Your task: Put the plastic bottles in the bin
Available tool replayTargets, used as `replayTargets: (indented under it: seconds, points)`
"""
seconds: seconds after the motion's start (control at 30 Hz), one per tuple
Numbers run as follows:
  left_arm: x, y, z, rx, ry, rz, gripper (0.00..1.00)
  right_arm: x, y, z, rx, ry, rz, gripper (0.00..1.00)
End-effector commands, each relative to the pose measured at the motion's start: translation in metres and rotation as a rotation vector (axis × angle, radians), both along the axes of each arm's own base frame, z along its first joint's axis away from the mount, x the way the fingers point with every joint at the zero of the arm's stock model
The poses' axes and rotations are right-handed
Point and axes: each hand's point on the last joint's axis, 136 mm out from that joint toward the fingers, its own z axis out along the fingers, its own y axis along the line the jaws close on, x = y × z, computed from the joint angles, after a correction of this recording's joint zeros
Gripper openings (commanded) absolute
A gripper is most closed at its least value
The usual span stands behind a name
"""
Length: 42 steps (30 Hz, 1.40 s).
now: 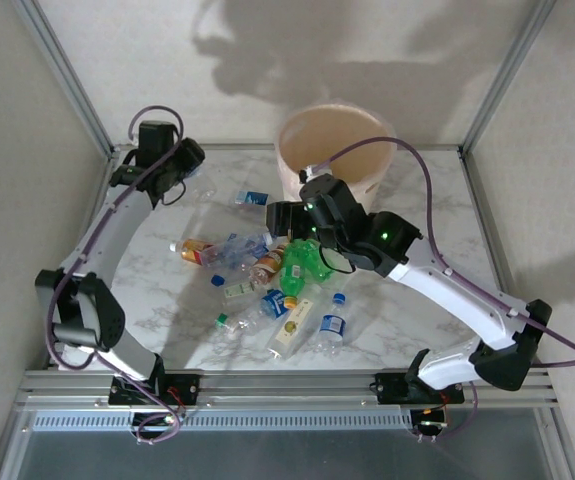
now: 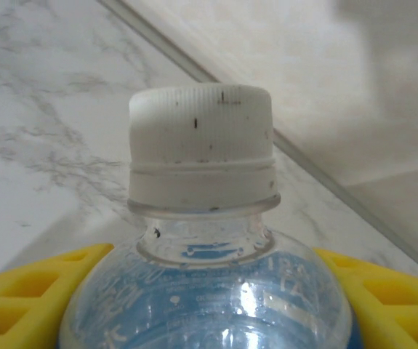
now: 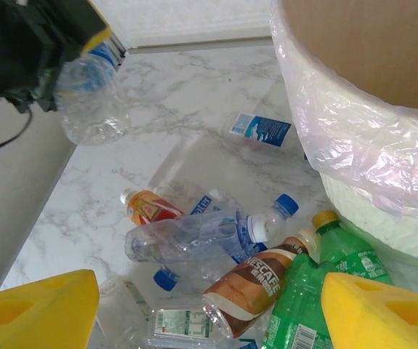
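Observation:
I need to lift my left gripper next and swing it across over the cream bin's opening (image 1: 329, 146), beyond the flattened bottle from it, to release the clear bottle.
My left gripper (image 2: 207, 323) is shut on a clear bottle (image 2: 201, 218) with a white cap and blue label, its yellow fingers (image 2: 27, 298) pressed on both sides of the shoulder. It holds the bottle at the table's far left corner (image 1: 189, 175); the right wrist view shows it hanging there (image 3: 85, 94). My right gripper (image 1: 289, 222) is open (image 3: 209, 313) above a pile of plastic bottles (image 1: 267, 280), with nothing between its fingers. Beneath it lie a brown coffee bottle (image 3: 256, 287), a green bottle (image 3: 303, 305) and clear blue-capped ones (image 3: 194, 240). The cream bin (image 1: 289, 165) stands at the back centre, its liner (image 3: 368, 138) over the rim.
One flattened bottle with a blue label (image 1: 252, 198) lies alone left of the bin. A metal frame (image 1: 67, 75) and grey walls enclose the marble table (image 1: 157, 250). The right arm's purple cable (image 1: 422, 170) arcs past the bin.

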Motion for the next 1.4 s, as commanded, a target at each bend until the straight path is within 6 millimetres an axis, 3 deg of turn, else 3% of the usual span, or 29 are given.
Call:
replayTargets:
  seconds: [0.0, 0.27, 0.47, 0.7, 0.9, 1.1, 1.37]
  points:
    - [-0.015, -0.016, 0.047, -0.069, -0.102, -0.052, 0.51, -0.003, -0.003, 0.011, 0.023, -0.028, -0.004, 0.82]
    - [-0.035, -0.070, 0.127, -0.230, -0.310, -0.227, 0.52, 0.000, -0.005, 0.005, -0.033, -0.031, -0.005, 0.81]
    - [-0.044, -0.119, 0.179, -0.271, -0.410, -0.353, 0.52, -0.005, -0.021, 0.004, -0.043, -0.037, -0.032, 0.82]
    - [-0.043, -0.177, 0.213, -0.304, -0.480, -0.477, 0.52, -0.017, -0.052, -0.021, -0.072, 0.019, -0.096, 0.82]
    - [-0.027, -0.222, 0.206, -0.320, -0.465, -0.541, 0.52, -0.039, -0.091, -0.066, -0.113, 0.118, -0.176, 0.82]
    - [-0.004, -0.270, 0.178, -0.297, -0.411, -0.590, 0.51, -0.057, -0.123, -0.107, -0.178, 0.218, -0.258, 0.82]
    - [0.040, -0.295, 0.127, -0.240, -0.324, -0.568, 0.51, -0.071, -0.144, -0.135, -0.173, 0.297, -0.338, 0.82]
